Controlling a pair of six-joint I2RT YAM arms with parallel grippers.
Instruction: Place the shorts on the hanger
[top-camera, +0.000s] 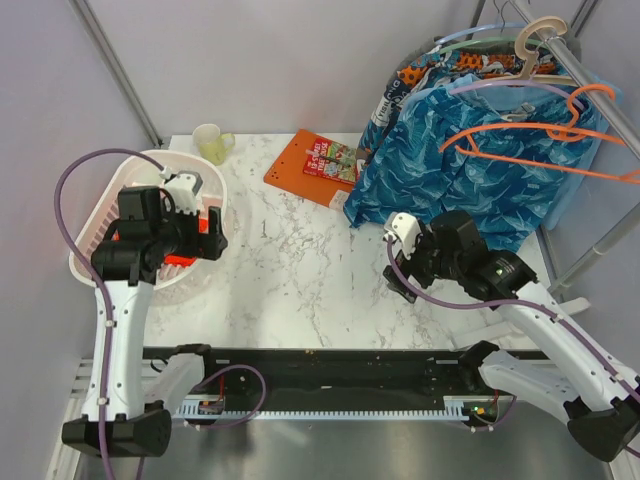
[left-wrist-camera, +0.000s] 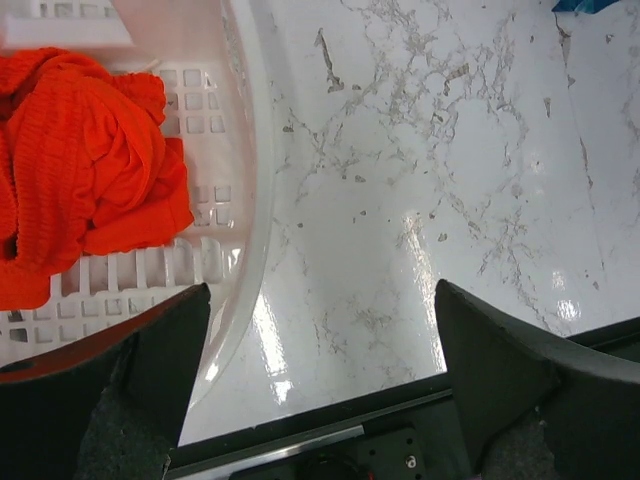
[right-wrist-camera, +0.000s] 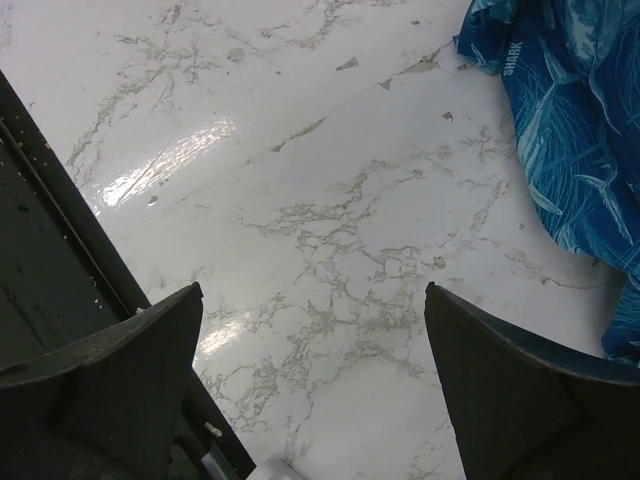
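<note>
The shorts' bunched folds lie below, so my left gripper goes left in the top view next, past the basket rim and down.
The orange-red shorts (left-wrist-camera: 85, 160) lie crumpled in a white slotted basket (left-wrist-camera: 250, 200) at the table's left, mostly hidden under my left arm in the top view, where a strip of the shorts (top-camera: 180, 260) shows. My left gripper (left-wrist-camera: 322, 300) hangs open over the basket's right rim (top-camera: 150, 158), holding nothing. The thin orange hanger (top-camera: 545, 128) hangs from the rail at the back right, in front of a blue garment. My right gripper (right-wrist-camera: 312, 300) stands open above bare marble, left of that garment; in the top view the right gripper (top-camera: 398, 265) is right of centre.
A blue patterned garment (top-camera: 470, 170) hangs down onto the table's right side, its hem (right-wrist-camera: 570, 120) near my right fingers. Pale blue (top-camera: 470, 40) and beige (top-camera: 540, 35) hangers share the rail. An orange board (top-camera: 315, 165) and a pale cup (top-camera: 212, 143) sit at the back.
</note>
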